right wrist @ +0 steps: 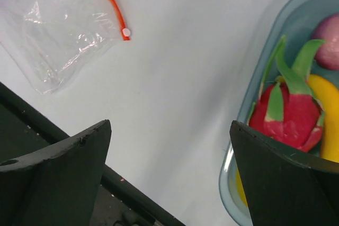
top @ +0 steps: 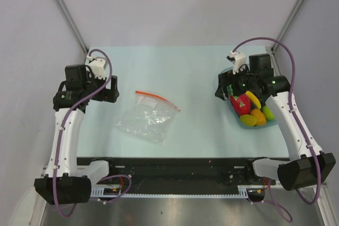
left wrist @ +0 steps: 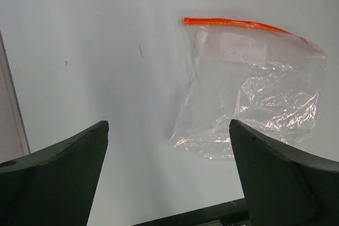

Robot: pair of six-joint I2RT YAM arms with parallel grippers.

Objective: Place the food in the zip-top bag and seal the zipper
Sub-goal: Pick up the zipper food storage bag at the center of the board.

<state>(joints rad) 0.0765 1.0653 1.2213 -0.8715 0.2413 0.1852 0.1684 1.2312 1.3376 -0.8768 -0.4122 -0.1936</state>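
The left gripper swings over the bag's flat film next, turns and lowers to pinch it, since the film lies below and to its right in the top view.
The clear zip-top bag (top: 148,117) lies flat and empty on the table's middle left, its orange-red zipper (top: 157,98) along the far edge. It also shows in the left wrist view (left wrist: 254,93) with the zipper (left wrist: 243,24), and in the right wrist view (right wrist: 58,25). The food sits in a teal bowl (top: 255,127) at the right: a red piece with green leaves (top: 241,103), a yellow banana (top: 253,99), an orange fruit (top: 258,116), a green piece (top: 269,113). A purple ball (right wrist: 331,41) shows too. My left gripper (top: 113,89) is open and empty left of the bag. My right gripper (top: 220,88) is open and empty at the bowl's left rim.
The table's black front rail (top: 175,165) runs along the near edge, between the two arm bases. Grey walls close in the back and sides. A metal post (top: 63,9) stands at the back left corner and another (top: 296,9) at the back right.
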